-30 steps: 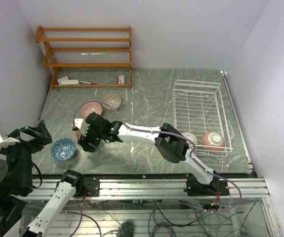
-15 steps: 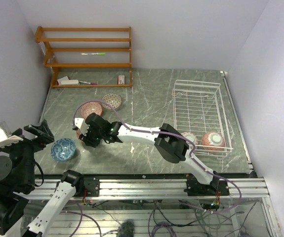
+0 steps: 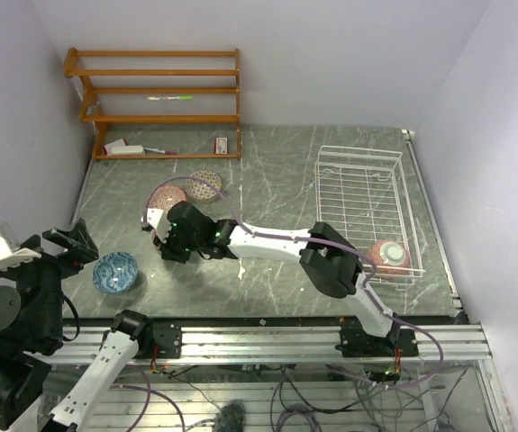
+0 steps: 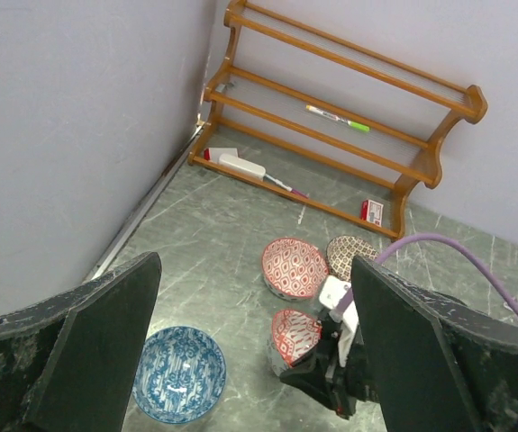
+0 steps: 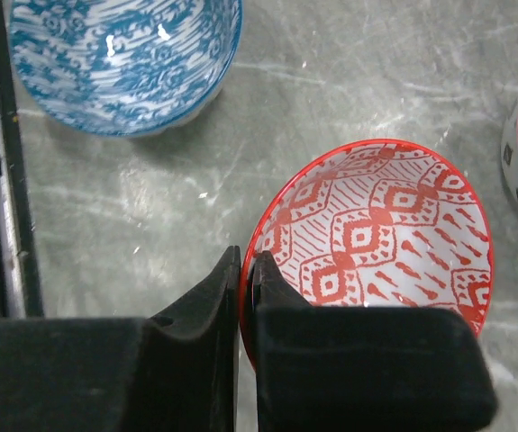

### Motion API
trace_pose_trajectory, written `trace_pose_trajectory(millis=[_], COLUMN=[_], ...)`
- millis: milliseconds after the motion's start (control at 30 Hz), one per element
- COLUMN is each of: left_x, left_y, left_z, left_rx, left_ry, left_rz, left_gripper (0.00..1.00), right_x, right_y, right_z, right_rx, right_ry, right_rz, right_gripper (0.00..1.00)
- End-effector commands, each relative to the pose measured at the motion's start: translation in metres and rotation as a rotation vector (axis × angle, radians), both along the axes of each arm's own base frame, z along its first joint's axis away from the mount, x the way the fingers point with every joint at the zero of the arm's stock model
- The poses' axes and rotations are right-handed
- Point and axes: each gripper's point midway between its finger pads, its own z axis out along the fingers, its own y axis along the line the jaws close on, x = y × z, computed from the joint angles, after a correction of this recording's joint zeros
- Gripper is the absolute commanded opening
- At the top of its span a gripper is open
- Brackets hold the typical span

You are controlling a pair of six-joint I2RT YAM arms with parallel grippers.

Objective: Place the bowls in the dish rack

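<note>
The rack's bare middle wires lie to the right in the top view, so next my right gripper should lift, swing there and release the red-patterned bowl overturned on them.
My right gripper (image 5: pixel 248 261) is shut on the near rim of a red-patterned bowl (image 5: pixel 376 234), one finger inside and one outside. From the left wrist view that bowl (image 4: pixel 296 336) is tilted up off the table under the black right gripper (image 3: pixel 164 236). A blue bowl (image 3: pixel 115 272) sits at the front left. Behind the gripper are a pink-red bowl (image 3: pixel 166 196) and a brown bowl (image 3: pixel 204 184). The white wire dish rack (image 3: pixel 358 162) stands at the right, with a red bowl (image 3: pixel 387 256) in its near end. My left gripper (image 3: pixel 69 245) hangs open above the blue bowl (image 4: pixel 179 373).
An orange-brown wooden shelf (image 3: pixel 159 90) stands against the back wall at the left, with a green pen and small items on it. The right arm stretches across the table's middle from its base, a purple cable looping over it. Walls close in left and right.
My right gripper has closed on the red bowl's rim and shifted a little back and right, tipping the bowl up. The left gripper dropped slightly, then held still.
</note>
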Motion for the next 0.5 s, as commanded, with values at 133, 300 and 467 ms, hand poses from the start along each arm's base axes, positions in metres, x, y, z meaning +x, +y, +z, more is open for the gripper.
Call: trace_pose_trajectory(millis=[133,300,467], left_x=[-0.009,-0.009,-0.009], left_y=[0.001,0.000,-0.003], left_z=[0.010,0.009,0.012], left_rx=[-0.036,-0.036,-0.035], left_ry=[-0.057,-0.058,-0.065], left_rz=[-0.021,-0.024,-0.041], left_gripper=[0.98,0.97,0.98], right_x=[-0.015,-0.013,0.018], right_y=[-0.026,-0.057,-0.113], right_z=[0.066,0.109,0.149], right_rx=[0.153,0.264,0.385], right_ry=[0.152,0.234,0.287], right_rz=[-0.008,-0.017,-0.117], right_gripper=[0.00,0.00,0.00])
